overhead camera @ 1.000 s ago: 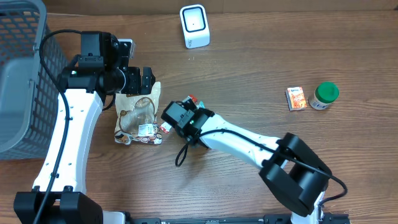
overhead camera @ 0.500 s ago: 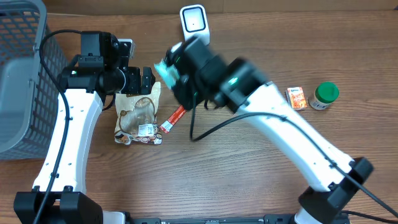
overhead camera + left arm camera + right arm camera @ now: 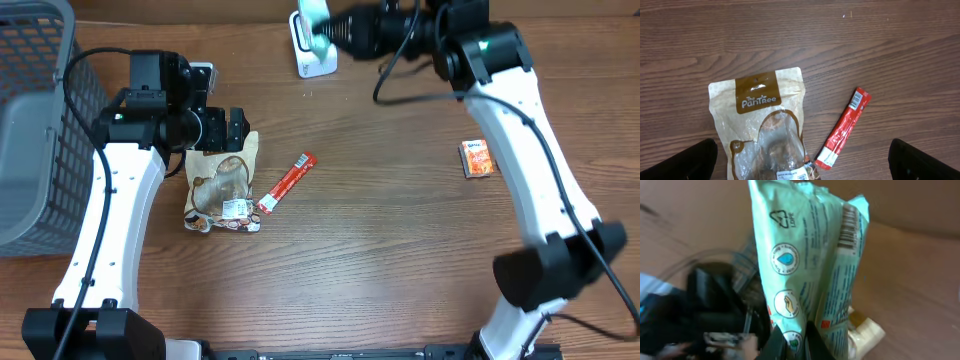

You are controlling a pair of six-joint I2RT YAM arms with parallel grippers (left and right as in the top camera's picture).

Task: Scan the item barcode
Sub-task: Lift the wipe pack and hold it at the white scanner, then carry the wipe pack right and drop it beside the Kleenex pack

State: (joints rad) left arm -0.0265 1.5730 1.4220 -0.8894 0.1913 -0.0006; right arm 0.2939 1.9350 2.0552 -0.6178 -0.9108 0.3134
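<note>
My right gripper will next hold the packet at the white scanner, and only then should it go right and down to let go of the packet (image 3: 312,20) on the bare tabletop by the orange box, which lies to its right in the overhead view.
My right gripper (image 3: 338,30) is shut on a mint-green packet (image 3: 312,20) and holds it at the far edge of the table, right over the white scanner (image 3: 318,62). In the right wrist view the packet (image 3: 805,265) stands upright out of the shut gripper (image 3: 796,342), with its barcode (image 3: 847,227) on the upper right fold. My left gripper (image 3: 236,128) hangs open over a brown Pantree pouch (image 3: 222,185). In the left wrist view its fingertips (image 3: 687,160) sit wide apart on either side of that pouch (image 3: 765,130), and nothing is held.
A red stick sachet (image 3: 286,183) lies just right of the pouch, also in the left wrist view as the sachet (image 3: 844,127). A grey mesh basket (image 3: 30,120) fills the far left. A small orange box (image 3: 477,158) lies on the right, beside my right arm.
My right arm swung from the table's middle up to the far edge, carrying the green packet over the scanner. The red sachet now lies uncovered. The left arm has not moved.
</note>
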